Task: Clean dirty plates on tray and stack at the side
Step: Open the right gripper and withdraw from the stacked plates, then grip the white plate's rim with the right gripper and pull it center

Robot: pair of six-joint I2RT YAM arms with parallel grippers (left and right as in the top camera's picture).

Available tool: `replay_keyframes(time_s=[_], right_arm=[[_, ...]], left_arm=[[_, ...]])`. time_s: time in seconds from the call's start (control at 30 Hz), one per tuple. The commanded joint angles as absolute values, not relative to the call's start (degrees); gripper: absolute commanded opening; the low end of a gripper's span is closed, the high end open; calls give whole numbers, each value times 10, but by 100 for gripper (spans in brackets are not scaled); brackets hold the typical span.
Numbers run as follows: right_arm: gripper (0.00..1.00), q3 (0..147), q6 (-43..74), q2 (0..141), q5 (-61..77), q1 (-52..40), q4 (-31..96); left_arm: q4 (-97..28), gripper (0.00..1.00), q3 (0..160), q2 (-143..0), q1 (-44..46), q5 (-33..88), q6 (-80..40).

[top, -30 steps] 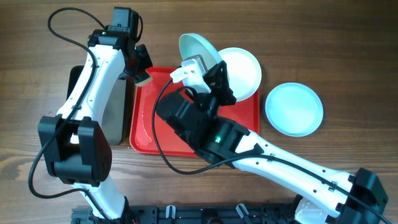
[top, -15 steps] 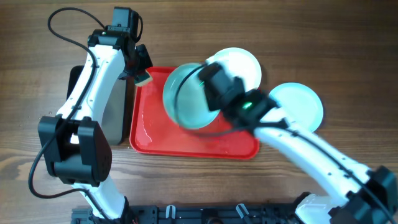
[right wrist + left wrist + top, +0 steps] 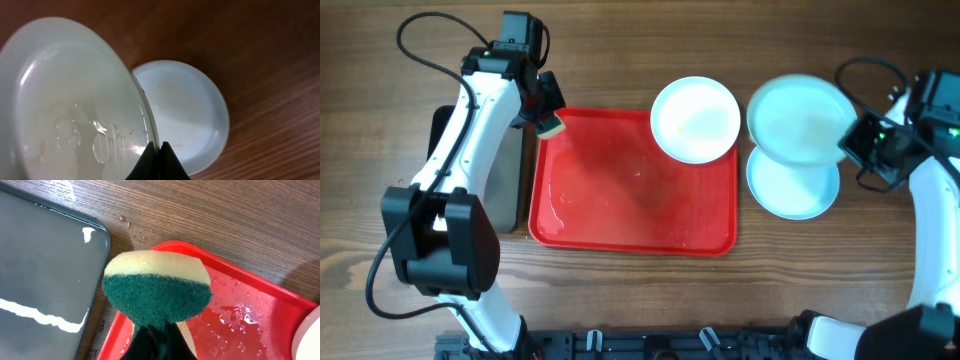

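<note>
My right gripper will next carry the plate it is holding back from the far edge of the lying mint-blue plate and down onto that mint-blue plate.
The red tray [image 3: 620, 200] lies mid-table, wet. A white plate [image 3: 695, 120] rests on its far right corner. A mint-blue plate [image 3: 795, 188] lies on the wood right of the tray. My right gripper [image 3: 850, 148] is shut on the rim of a second mint-blue plate [image 3: 800, 118] and holds it above the lying one; the right wrist view shows the held wet plate [image 3: 70, 105] and the lower plate [image 3: 185, 110]. My left gripper [image 3: 548, 118] is shut on a green-and-yellow sponge [image 3: 157, 287] over the tray's far left corner [image 3: 240, 310].
A black metal tray [image 3: 505, 170] lies left of the red tray, also in the left wrist view [image 3: 45, 265] with white reflections of light. Water drops lie on the red tray. Bare wood surrounds the trays.
My right arm swung the mint-blue plate from over the tray's far edge rightward to above the plate lying on the wood. The left arm with the sponge has not moved.
</note>
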State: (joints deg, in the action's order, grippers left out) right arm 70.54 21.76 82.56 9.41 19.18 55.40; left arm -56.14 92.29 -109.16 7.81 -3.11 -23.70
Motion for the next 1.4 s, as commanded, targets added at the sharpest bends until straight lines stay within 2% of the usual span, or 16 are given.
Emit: replay_keyframes(time_s=[0.0,0.27,0.33,0.43,0.67,0.8,0.9,1.07,1.23,1.37], right_arm=[[4,655,209,861,116,232,550],[4,542,210,902,116,239,454],[15,536,210,902,116,239,448],[40,536,211,902,117,239,433],[50,604,165,898,247,226,446],[50,665,147,895,305,150,427],[50,681,233,897,196,39,372],[49,681,330,937,10,-93,354],[45,681,356,999,6,-131,356],[33,681,360,1042,45,-131,361]], left_arm=[[-560,4,919,-1086,79,-28,-245],[-560,4,919,-1086,79,-28,-245],[-560,4,919,-1086,79,-28,-245],[-560,4,919,-1086,79,-28,-245],[-560,4,919,-1086,79,-28,-245],[-560,4,919,-1086,79,-28,-245],[-560,4,919,-1086,79,-28,-245],[-560,4,919,-1086,79,-28,-245],[-560,4,919,-1086,79,-28,-245],[-560,4,919,-1086,79,-28,-245]])
